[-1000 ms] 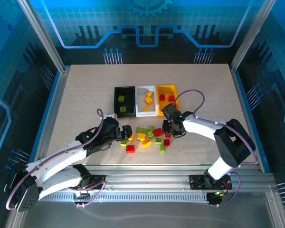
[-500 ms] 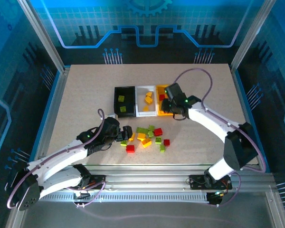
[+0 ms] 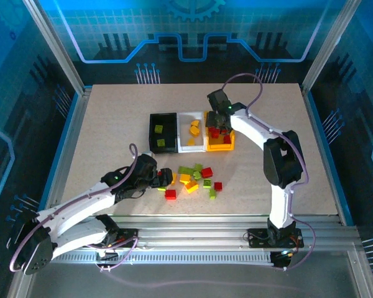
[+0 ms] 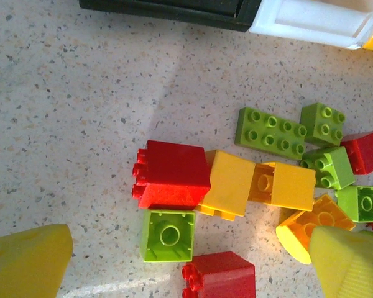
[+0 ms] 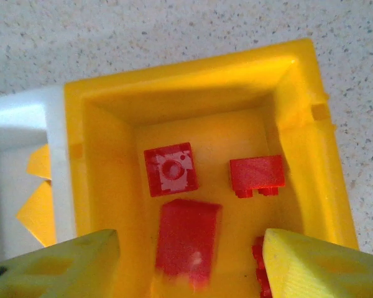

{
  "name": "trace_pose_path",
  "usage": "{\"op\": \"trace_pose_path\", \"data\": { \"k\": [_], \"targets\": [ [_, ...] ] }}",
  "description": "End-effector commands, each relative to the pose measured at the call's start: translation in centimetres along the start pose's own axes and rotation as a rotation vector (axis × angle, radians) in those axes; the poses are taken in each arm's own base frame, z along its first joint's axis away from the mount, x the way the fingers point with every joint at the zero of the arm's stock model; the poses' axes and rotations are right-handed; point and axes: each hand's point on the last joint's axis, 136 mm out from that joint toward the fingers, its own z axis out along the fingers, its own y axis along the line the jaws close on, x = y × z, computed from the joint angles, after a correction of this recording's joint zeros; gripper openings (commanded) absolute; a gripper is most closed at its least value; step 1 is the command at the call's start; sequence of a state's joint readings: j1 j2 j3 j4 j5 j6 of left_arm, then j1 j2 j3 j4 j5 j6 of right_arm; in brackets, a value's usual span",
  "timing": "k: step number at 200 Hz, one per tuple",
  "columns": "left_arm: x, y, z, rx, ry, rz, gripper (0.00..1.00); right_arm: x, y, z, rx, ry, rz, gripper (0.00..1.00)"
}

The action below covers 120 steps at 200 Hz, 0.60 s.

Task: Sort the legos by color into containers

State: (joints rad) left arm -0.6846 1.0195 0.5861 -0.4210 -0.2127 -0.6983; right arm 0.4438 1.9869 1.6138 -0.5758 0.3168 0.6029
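My left gripper has its fingers open and next needs to go down and back onto the red lego at the heap's near edge (image 3: 170, 194) (image 4: 222, 276), since bare tabletop shows along the lego's sides.
The loose legos (image 3: 196, 178) lie in a heap of red, yellow-orange and lime green in front of the containers. My left gripper (image 3: 163, 178) hovers open at the heap's left end. A lime green brick (image 4: 168, 234) lies between its fingers, touching neither, next to red bricks (image 4: 172, 175) and yellow ones (image 4: 229, 185). My right gripper (image 3: 219, 127) is open over the yellow bin (image 3: 219, 148). A blurred red brick (image 5: 186, 239) sits free between its fingers (image 5: 311, 264), above the bin floor with other red bricks (image 5: 170, 169).
The black bin (image 3: 163, 115) holds lime green bricks and the white bin (image 3: 191, 113) holds yellow-orange ones. All three bins stand side by side mid-table. A metal frame borders the table. The right arm stretches over the table's right half.
The right gripper has carried a red brick from the heap to above the yellow bin and opened, letting the brick go. The left arm has barely moved.
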Motion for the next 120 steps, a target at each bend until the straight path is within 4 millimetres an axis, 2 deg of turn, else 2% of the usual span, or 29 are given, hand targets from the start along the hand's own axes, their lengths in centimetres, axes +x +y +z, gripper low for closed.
{"op": "trace_pose_path", "data": {
  "k": [1,30,55,73,90,120],
  "targets": [
    [1.3,-0.4,-0.1,-0.017,0.062,0.081,0.97,-1.4,0.8,-2.4,-0.051,-0.033,0.008,0.68],
    [3.9,-1.4,0.5,-0.03,0.129,0.166,0.89,-0.3,1.0,-4.2,-0.1,-0.051,0.018,0.7],
    [6.7,-2.2,1.8,-0.07,0.194,0.252,0.88,1.1,0.4,-5.1,-0.126,-0.055,0.03,0.71],
    [7.9,-2.1,2.9,-0.117,0.222,0.289,0.87,1.8,0.1,-5.6,-0.138,-0.058,0.035,0.71],
    [8.2,-2.0,3.8,-0.142,0.218,0.299,0.84,2.2,-0.1,-6.2,-0.153,-0.065,0.039,0.71],
    [7.6,-2.5,4.8,-0.131,0.171,0.309,0.74,2.7,-0.5,-7.1,-0.167,-0.077,0.042,0.71]
  ]
}}
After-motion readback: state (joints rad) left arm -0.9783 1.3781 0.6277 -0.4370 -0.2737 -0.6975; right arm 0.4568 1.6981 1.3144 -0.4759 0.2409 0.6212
